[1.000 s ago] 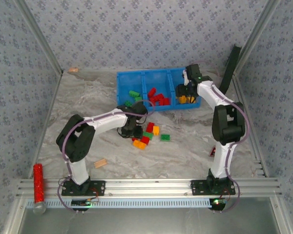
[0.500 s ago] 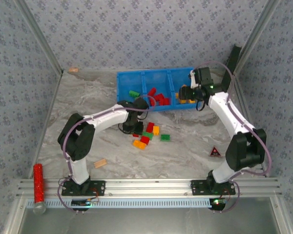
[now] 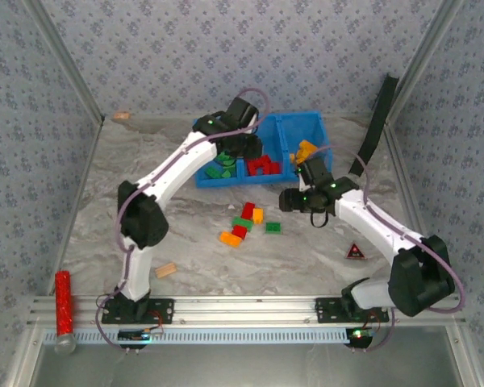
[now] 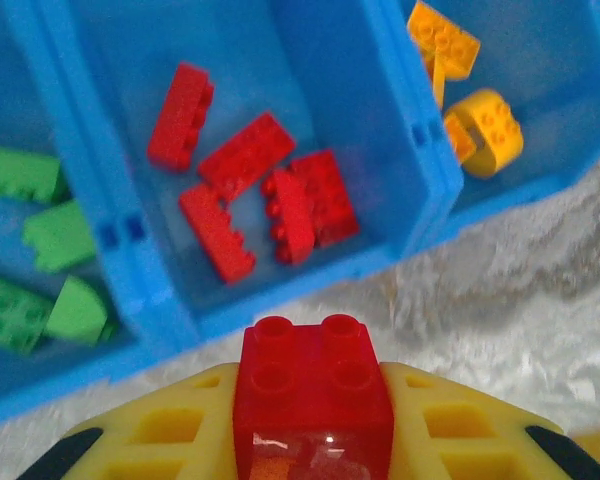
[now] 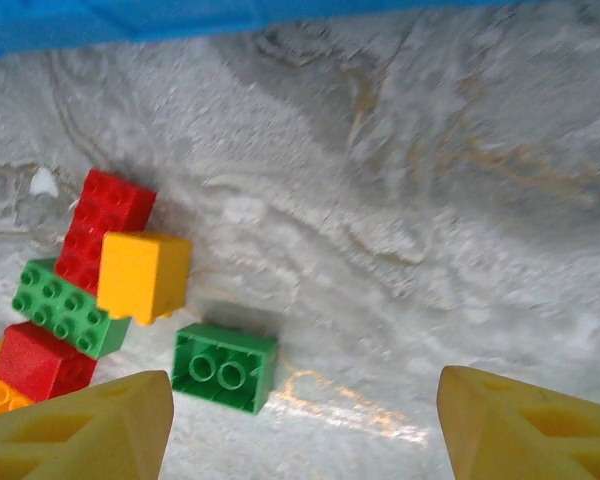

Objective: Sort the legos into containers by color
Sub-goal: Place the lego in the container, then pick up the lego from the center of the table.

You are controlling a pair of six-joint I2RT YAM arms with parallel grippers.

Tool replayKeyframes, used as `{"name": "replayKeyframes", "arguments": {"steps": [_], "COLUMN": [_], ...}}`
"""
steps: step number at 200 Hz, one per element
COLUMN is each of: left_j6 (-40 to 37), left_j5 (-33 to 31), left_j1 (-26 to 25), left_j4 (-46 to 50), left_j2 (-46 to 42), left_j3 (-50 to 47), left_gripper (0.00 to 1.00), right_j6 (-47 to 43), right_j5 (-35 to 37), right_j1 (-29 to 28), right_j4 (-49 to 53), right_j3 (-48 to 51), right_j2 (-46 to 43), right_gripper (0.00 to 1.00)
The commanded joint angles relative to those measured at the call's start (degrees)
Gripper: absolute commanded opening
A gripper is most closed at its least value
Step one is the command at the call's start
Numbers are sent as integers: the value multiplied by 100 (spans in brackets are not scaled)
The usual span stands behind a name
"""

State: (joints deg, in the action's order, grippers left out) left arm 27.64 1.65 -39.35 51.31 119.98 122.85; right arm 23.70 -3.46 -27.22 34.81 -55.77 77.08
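Observation:
My left gripper is holding a lego and next needs to go down into the tray's middle section, where only reds lie, toward the red legos by the section's front side (image 3: 263, 168), and release its lego there.
My left gripper (image 4: 313, 405) is shut on a red two-by-two lego (image 4: 313, 380), held above the blue tray (image 4: 420, 180)'s middle compartment. That compartment holds several red legos (image 4: 245, 165). Green legos (image 4: 40, 240) lie in the left one and yellow-orange ones (image 4: 485, 125) in the right. From above, the left gripper (image 3: 248, 149) hangs over the tray's (image 3: 306, 117) middle compartment. My right gripper (image 5: 305, 430) is open low over the table, with an upturned green lego (image 5: 225, 367) near its left finger. Beside it lie yellow (image 5: 143, 275), red (image 5: 105, 225) and green (image 5: 65, 308) legos.
The loose pile (image 3: 244, 223) lies mid-table, left of the right gripper (image 3: 286, 200). A tan wooden block (image 3: 166, 270) and a red glittery cylinder (image 3: 63, 302) lie at the front left. A small dark triangle (image 3: 355, 251) sits at the right. A black strap (image 3: 377, 113) leans at the back right.
The left arm closed on a red lego in the pile and carried it up to the tray. The right arm left the tray's right compartment and swung down toward the pile.

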Motion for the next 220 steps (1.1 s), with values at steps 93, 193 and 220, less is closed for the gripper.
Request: {"name": "replayKeyframes", "arguments": {"steps": [93,193,220], "left_j6": [5,-101,-160], "left_j5": [-200,176,293], "left_j1": [109,96,64], "left_j4": [736,626,682], "left_j2": [2404,2023,1728], "left_j3": [2485,2455,2447], "left_gripper": [27,51,52], "right_j6": [1085,1010,897], "right_j5": [112,69,105], "right_j1": [-1043,-1365,-1356], "right_j4": [-1098,-1567,-1606], "right_j3": [146,-73,-152], "right_j2": [667,1670,1879], "right_gripper": [72,69,68]}}
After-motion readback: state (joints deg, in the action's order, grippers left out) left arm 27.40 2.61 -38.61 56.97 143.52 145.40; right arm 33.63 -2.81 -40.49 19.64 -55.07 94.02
